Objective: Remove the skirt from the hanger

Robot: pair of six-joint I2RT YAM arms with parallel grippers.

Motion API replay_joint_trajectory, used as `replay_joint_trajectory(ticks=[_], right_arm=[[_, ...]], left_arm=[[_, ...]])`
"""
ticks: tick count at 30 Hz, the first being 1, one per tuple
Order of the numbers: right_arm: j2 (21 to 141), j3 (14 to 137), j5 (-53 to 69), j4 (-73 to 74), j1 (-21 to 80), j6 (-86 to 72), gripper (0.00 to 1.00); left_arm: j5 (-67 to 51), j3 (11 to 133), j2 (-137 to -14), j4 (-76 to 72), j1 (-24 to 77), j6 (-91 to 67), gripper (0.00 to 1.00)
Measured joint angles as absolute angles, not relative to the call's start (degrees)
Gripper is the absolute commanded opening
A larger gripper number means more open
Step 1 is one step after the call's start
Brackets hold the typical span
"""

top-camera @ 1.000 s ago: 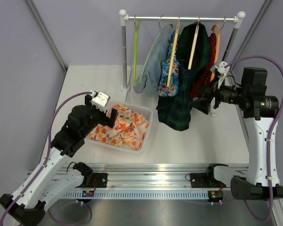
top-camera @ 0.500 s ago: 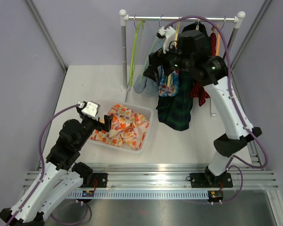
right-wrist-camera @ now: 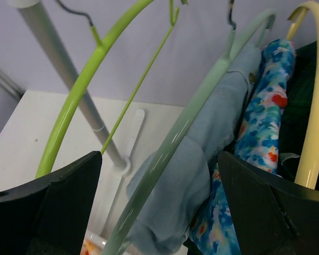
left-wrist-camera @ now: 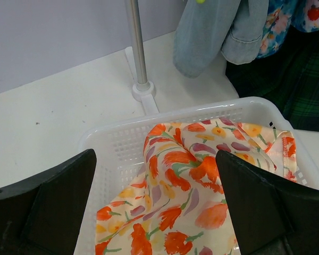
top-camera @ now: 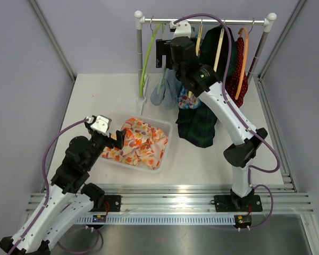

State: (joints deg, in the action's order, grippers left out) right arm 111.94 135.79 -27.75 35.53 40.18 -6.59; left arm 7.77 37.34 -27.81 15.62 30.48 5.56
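Note:
My right gripper will next close its open fingers onto the sloping bar with hardly a shift, as the pale green hanger's near arm lies between them.
A rack [top-camera: 202, 22] holds several garments: a light blue one [top-camera: 167, 85] on a pale green hanger, a blue floral one [top-camera: 187, 100], a dark green plaid one [top-camera: 199, 125] and a red one [top-camera: 235, 79]. I cannot tell which is the skirt. My right gripper [top-camera: 160, 53] is open, high at the rack's left part. In the right wrist view [right-wrist-camera: 159, 156] the pale green hanger [right-wrist-camera: 181, 133] with the light blue garment [right-wrist-camera: 202, 186] runs between its fingers, untouched. My left gripper [top-camera: 116, 139] is open and empty above the orange floral cloth [left-wrist-camera: 186, 180].
A white basket [top-camera: 162, 156] holds the orange floral cloth at centre left. An empty lime green hanger [right-wrist-camera: 80, 90] hangs by the rack's left pole [right-wrist-camera: 58, 58]. A cream hanger [right-wrist-camera: 313, 106] carries the blue floral garment [right-wrist-camera: 260, 122]. The rack's foot [left-wrist-camera: 143, 90] stands behind the basket.
My right arm has swung from the rack's right end across to its upper left, up at the hangers. My left arm has drawn back a little over the basket.

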Motion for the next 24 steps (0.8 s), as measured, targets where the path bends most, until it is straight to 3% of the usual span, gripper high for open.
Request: replay_joint_trajectory(ticks=[6, 13, 21, 24], right_arm=[[114.1, 135.9, -33.5, 33.9, 40.2, -7.6, 0.82], [114.4, 135.7, -36.5, 31.8, 40.2, -6.9, 0.55], [114.3, 134.3, -36.5, 31.1, 40.2, -6.7, 0.48], [114.3, 133.7, -36.4, 31.1, 40.2, -6.5, 0.33]], left_arm=[[7.7, 37.3, -27.0, 15.6, 30.5, 5.6, 0.99], [7.5, 37.3, -26.6, 15.6, 30.5, 5.6, 0.99], [7.4, 37.3, -26.2, 15.7, 30.5, 5.6, 0.99], [7.4, 37.3, -25.8, 15.8, 30.5, 5.6, 0.99]])
